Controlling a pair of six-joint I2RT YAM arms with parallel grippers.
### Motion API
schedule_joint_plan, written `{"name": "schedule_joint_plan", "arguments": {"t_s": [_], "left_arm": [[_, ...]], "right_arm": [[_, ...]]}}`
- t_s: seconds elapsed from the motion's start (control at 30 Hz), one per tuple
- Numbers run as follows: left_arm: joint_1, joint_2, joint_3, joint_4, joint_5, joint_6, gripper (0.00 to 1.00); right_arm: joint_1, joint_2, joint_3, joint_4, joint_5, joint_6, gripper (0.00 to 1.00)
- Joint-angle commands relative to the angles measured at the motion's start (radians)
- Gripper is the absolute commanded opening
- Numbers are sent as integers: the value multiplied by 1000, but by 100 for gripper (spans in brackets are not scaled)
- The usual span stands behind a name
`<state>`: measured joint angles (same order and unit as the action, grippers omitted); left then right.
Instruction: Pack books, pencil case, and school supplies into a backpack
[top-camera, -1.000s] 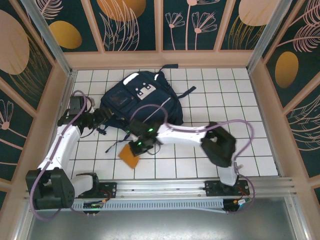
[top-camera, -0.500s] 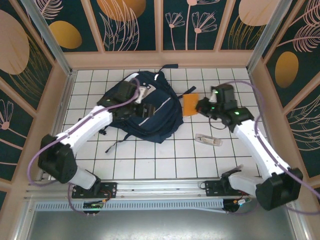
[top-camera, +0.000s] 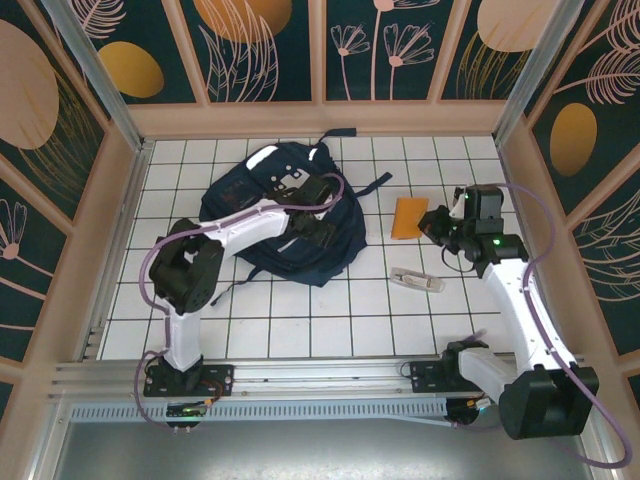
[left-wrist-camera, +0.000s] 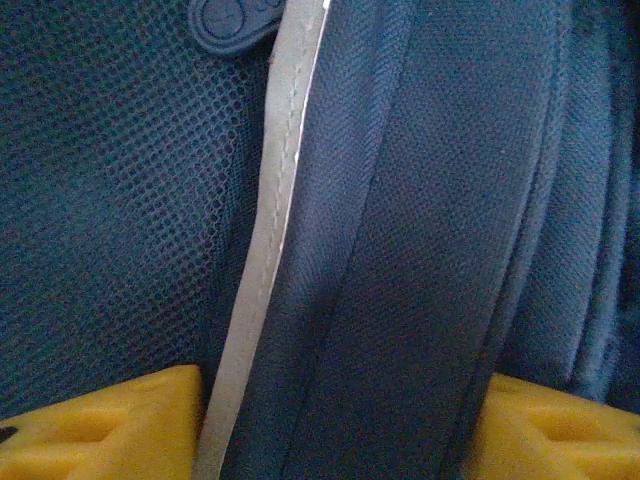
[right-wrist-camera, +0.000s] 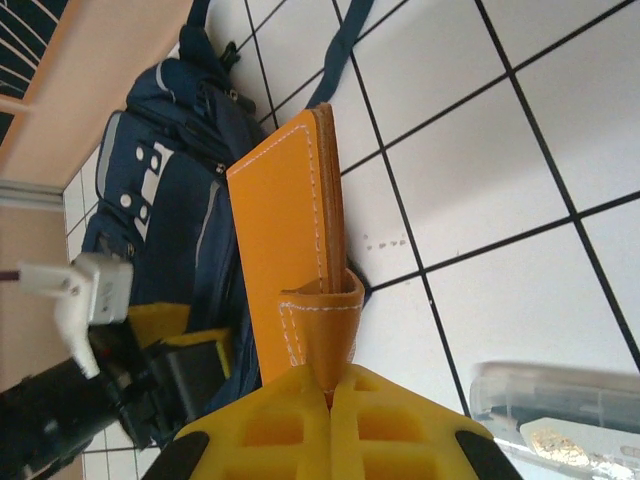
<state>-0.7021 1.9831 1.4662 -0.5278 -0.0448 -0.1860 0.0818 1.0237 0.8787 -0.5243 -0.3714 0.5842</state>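
Observation:
My right gripper should next move over the backpack's side facing the pad (top-camera: 345, 238), then down to release the small loop. The orange-tan pad is still outside the backpack (top-camera: 262, 196).
The navy backpack (top-camera: 262, 196) lies at the back left of the tiled floor, and its white patches show in the right wrist view (right-wrist-camera: 140, 175). My left gripper (top-camera: 318, 230) rests on its right side. The yellow fingers (left-wrist-camera: 120, 420) press a thick fold of navy fabric (left-wrist-camera: 400, 250) with a grey stripe. My right gripper (right-wrist-camera: 330, 385) is shut on the small loop of the orange-tan pad (right-wrist-camera: 285, 220). The pad (top-camera: 408, 217) is tilted just right of the backpack. The pale slim piece (top-camera: 416, 280) lies on the tiles. Books and the red rectangle are hidden.
A navy strap (top-camera: 372, 185) trails from the backpack toward the pad. Wooden walls (top-camera: 520, 170) close in the tiled floor on three sides. The left arm's link (top-camera: 240, 222) crosses over the backpack. The pale piece (right-wrist-camera: 560, 410) lies close under my right gripper.
The right gripper has carried the orange pad well to the right and toward the back. The left gripper has shifted from the backpack's left edge to its right side.

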Motion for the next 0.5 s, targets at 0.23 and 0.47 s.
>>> {"name": "schedule_joint_plan", "arguments": {"t_s": [0.23,0.47], "left_arm": [[5,-48,154,-119,-36,-18,0],[14,-110,349,-219,0,-116,0]], "right_arm": [[-2,12,-122,211,-314,165,0],[85,83,-133,381,-276,318,0]]}}
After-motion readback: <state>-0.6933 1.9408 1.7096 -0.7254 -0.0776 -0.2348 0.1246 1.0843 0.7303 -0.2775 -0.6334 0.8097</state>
